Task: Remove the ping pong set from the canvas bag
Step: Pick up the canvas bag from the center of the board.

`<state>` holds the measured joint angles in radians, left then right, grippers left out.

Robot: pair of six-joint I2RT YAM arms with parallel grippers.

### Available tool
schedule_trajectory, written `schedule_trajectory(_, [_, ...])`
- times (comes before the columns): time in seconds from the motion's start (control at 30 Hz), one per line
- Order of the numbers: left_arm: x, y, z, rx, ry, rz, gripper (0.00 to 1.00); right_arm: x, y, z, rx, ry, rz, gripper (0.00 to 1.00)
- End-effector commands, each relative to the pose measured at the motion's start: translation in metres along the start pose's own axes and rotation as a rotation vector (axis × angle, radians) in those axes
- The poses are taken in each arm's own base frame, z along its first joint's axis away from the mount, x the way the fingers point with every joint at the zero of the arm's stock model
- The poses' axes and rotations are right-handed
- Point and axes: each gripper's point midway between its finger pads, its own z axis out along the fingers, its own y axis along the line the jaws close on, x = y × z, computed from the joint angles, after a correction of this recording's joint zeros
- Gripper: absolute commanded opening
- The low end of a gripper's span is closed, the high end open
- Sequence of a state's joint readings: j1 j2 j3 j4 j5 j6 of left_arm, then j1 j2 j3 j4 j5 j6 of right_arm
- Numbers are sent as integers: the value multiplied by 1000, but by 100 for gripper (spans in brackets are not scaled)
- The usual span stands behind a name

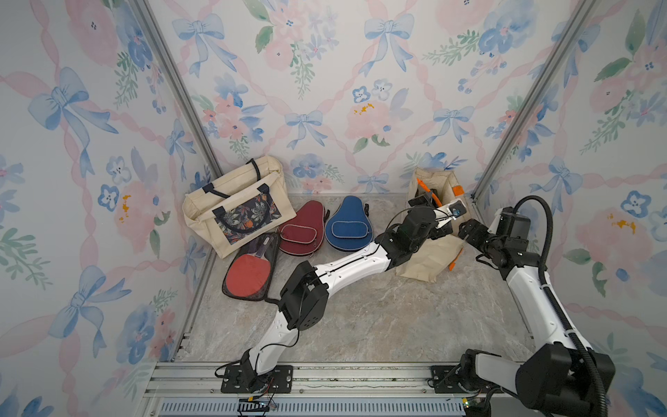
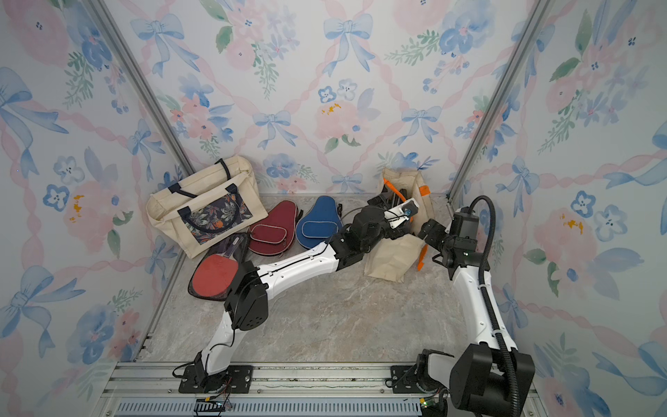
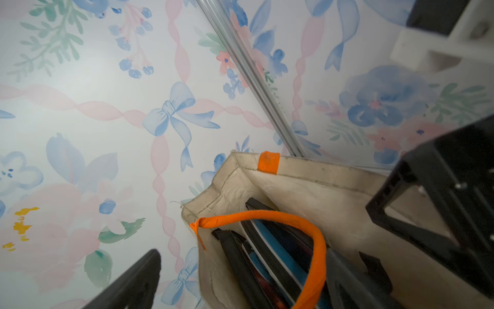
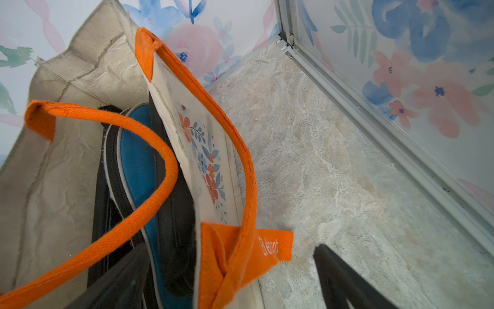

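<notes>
My right gripper needs to go down slightly next and close on the bag's rim at the orange handle's base [image 4: 209, 265], because its open fingers are already on either side of the bag's floral side.
The cream canvas bag [image 1: 429, 260] with orange handles [image 4: 149, 149] stands at the back right. A teal zippered case [image 4: 136, 160] and black pouches [image 3: 240, 262] of the ping pong set stand inside it. My left gripper [image 3: 240, 289] is open at the bag's mouth, one finger outside the wall and one over the contents. My right gripper [image 4: 230, 283] is open astride the bag's floral side wall, one finger inside, one over the table. On the table lie a maroon case [image 1: 301, 231], a blue case [image 1: 348, 225] and a mesh pouch with a red paddle [image 1: 251, 269].
A second cream bag [image 1: 234, 205] with navy handles and a floral pocket leans at the back left. Floral walls with metal corner posts [image 4: 374, 115] close in behind and beside the canvas bag. My left arm [image 1: 346, 267] stretches across the marble table [image 1: 379, 325].
</notes>
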<state>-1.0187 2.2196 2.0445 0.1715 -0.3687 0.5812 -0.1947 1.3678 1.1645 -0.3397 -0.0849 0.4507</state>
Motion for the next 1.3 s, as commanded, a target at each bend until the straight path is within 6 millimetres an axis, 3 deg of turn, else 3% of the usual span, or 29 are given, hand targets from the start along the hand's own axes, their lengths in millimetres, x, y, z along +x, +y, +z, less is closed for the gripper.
schedule_trajectory(0.0, [11, 1, 0, 4, 74, 182, 95, 15, -9, 11, -12, 65, 29, 91])
schedule_trajectory(0.23, [30, 0, 6, 41, 165, 302, 94, 28, -11, 20, -42, 100, 49, 72])
schedule_trajectory(0.53, [59, -4, 8, 106, 254, 363, 94, 42, 8, 23, -72, 131, 4, 36])
schedule_trajectory(0.73, [74, -14, 4, 161, 297, 400, 94, 43, 17, 20, -74, 113, -27, 9])
schedule_trajectory(0.83, [82, -24, 4, 191, 316, 443, 95, 42, 21, 18, -86, 102, -29, 1])
schedule_trajectory(1.0, [94, -31, 2, 217, 348, 480, 94, 38, 25, 14, -97, 84, -31, 0])
schedule_trajectory(1.17, [80, -31, -11, 240, 315, 459, 95, 37, 22, 16, -91, 81, -28, 0])
schedule_trajectory(1.27, [80, -41, -19, 264, 317, 497, 95, 37, 20, 17, -93, 77, -18, 0])
